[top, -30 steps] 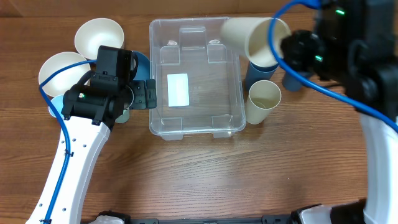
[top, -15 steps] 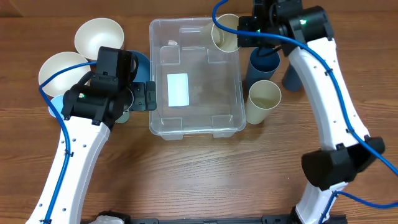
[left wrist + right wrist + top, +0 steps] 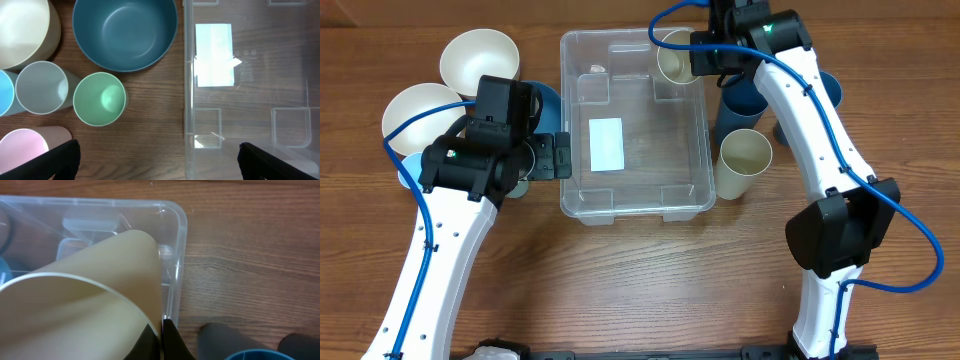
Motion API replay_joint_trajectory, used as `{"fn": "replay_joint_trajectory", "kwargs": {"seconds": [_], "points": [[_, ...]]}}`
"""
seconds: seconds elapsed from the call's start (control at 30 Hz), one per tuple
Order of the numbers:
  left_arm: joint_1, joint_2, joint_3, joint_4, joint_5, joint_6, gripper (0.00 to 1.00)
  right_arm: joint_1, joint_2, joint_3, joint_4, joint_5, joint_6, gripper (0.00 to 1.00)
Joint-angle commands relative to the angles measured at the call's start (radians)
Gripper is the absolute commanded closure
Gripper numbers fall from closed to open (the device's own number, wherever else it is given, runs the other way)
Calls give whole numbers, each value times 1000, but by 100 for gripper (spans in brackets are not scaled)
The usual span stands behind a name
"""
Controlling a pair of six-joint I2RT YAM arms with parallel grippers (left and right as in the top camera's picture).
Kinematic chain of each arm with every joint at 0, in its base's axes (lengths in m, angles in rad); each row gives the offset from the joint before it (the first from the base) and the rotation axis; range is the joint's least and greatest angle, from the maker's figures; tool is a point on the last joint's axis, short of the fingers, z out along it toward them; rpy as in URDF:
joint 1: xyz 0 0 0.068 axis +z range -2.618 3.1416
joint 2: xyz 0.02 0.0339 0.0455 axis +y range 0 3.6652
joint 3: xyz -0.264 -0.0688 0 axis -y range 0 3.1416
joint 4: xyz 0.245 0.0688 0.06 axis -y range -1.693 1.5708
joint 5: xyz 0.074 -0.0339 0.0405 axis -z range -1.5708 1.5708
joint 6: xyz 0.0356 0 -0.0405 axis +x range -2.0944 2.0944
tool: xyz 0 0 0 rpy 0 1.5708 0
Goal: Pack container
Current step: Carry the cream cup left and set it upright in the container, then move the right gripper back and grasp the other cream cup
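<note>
The bottom of the container at its far corner (image 3: 662, 91) is empty under the tilted cream paper cup. I need to lower my right gripper there next and let go of the cup's side.
The clear container (image 3: 655, 165) with a white label (image 3: 607, 144) stands mid-table. My right gripper (image 3: 705, 55) is shut on the wall of a cream paper cup (image 3: 675, 58), held tilted over the container's back right corner. In the right wrist view the fingers (image 3: 161, 340) pinch the cup's (image 3: 85, 305) wall, just inside the container's corner (image 3: 175, 215). My left gripper (image 3: 555, 155) is open and empty at the container's left wall. In the left wrist view its fingers (image 3: 160, 165) straddle that wall (image 3: 189, 100).
Left of the container are a blue bowl (image 3: 125, 32), two cream bowls (image 3: 478, 55), and green (image 3: 99, 98), grey (image 3: 41, 87) and pink (image 3: 22, 150) cups. Right of it stand a cream cup (image 3: 744, 160) and dark blue cups (image 3: 740, 100).
My right arm has carried the cream cup left and down, from beyond the container's right edge to over its back right corner. The left arm has not moved.
</note>
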Motion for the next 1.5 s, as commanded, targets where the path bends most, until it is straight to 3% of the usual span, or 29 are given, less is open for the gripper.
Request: {"fn": "replay_joint_trajectory", "kwargs": {"seconds": [0.0,0.43,0.5,0.57,0.8,0.9,1.13,1.37,1.47], "points": [[-2,1,22,-3,21,19,0,0,29,13,-5,14,-7,96],[-2,1,22,-6,21,19,0,0,30,13,-18,14,-7,95],[-2,1,22,-6,21,19,0,0,31,12,-17,13,-7,92],[-2,1,22,-6,21,19,0,0,31,7,-9,14,-7,82],[-1,1,22,-10,21,19,0,0,31,6,9,13,-7,77],[-2,1,22,-11,20,19,0,0,31,6,13,14,-7,68],[-2,1,22,-17,20,19,0,0,22,35,-35,14,-7,34],[-1,1,22,-16,20,19,0,-4,-82,200,-257,14,1,28],[-2,1,22,-17,20,19,0,-50,-187,235,-348,50,71,20]]}}
